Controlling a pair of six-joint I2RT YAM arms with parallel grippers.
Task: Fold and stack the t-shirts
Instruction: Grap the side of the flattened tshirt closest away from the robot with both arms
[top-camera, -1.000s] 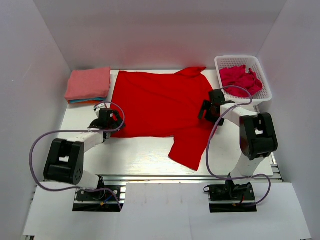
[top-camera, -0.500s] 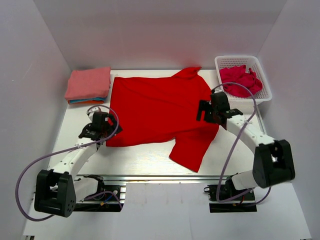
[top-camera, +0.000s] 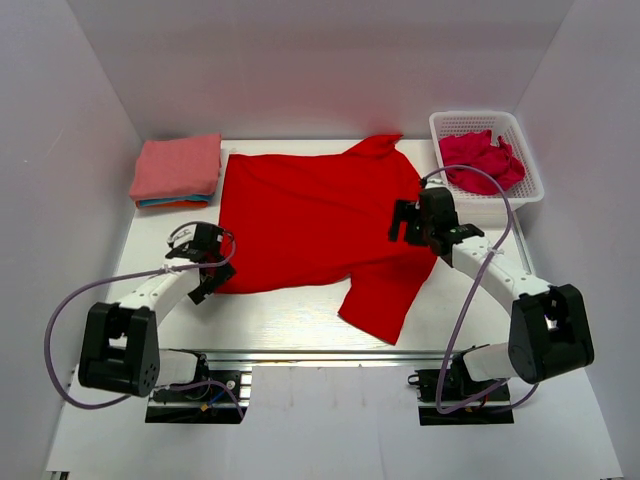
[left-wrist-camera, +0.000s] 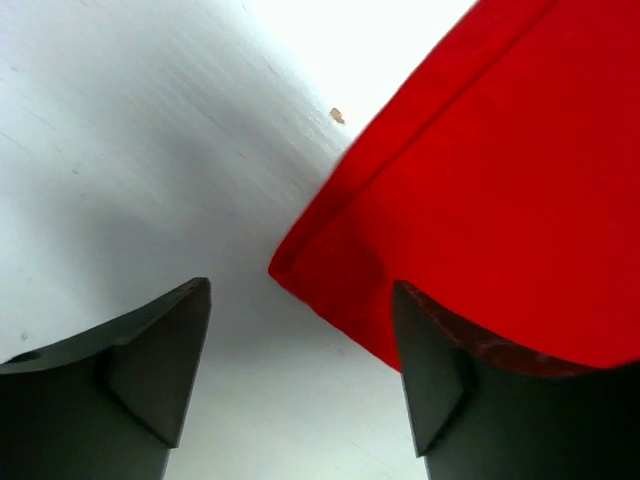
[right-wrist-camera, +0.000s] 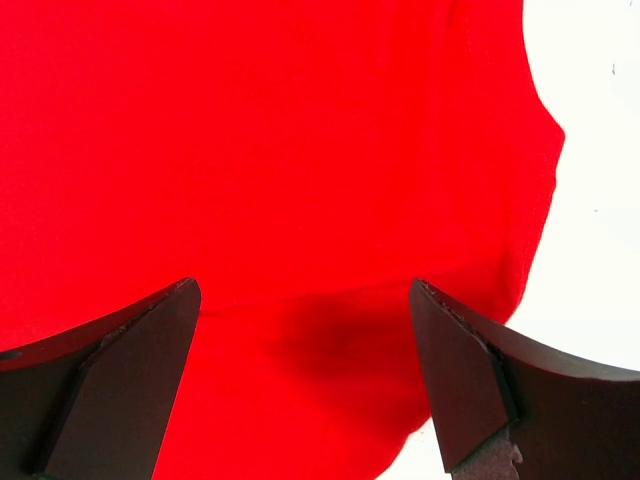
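Note:
My right gripper needs to move back along the t-shirt's sleeve, which trails toward the table's front edge, and go down onto the corner of the sleeve's hem nearest that edge (top-camera: 393, 340).
A bright red t-shirt (top-camera: 310, 215) lies spread flat across the middle of the white table (top-camera: 280, 312), one sleeve trailing toward the front edge. My left gripper (top-camera: 210, 268) is at its front-left corner, open. In the left wrist view that corner (left-wrist-camera: 300, 262) lies between the fingers, and the right finger (left-wrist-camera: 450, 385) is over the cloth. My right gripper (top-camera: 404, 222) hovers open over the shirt's right side; red cloth (right-wrist-camera: 300, 200) fills the gap between its fingers (right-wrist-camera: 120, 380). Folded t-shirts (top-camera: 178, 168) are stacked at the back left, salmon-pink on top.
A white lattice basket (top-camera: 520, 130) at the back right holds crumpled crimson-pink t-shirts (top-camera: 482, 158). White walls close in the table on three sides. Purple cables loop off both arms.
Both arms have changed pose. The left gripper has moved forward to the shirt's front-left corner, and the right gripper has shifted slightly left. The shirt's edges have shifted a little.

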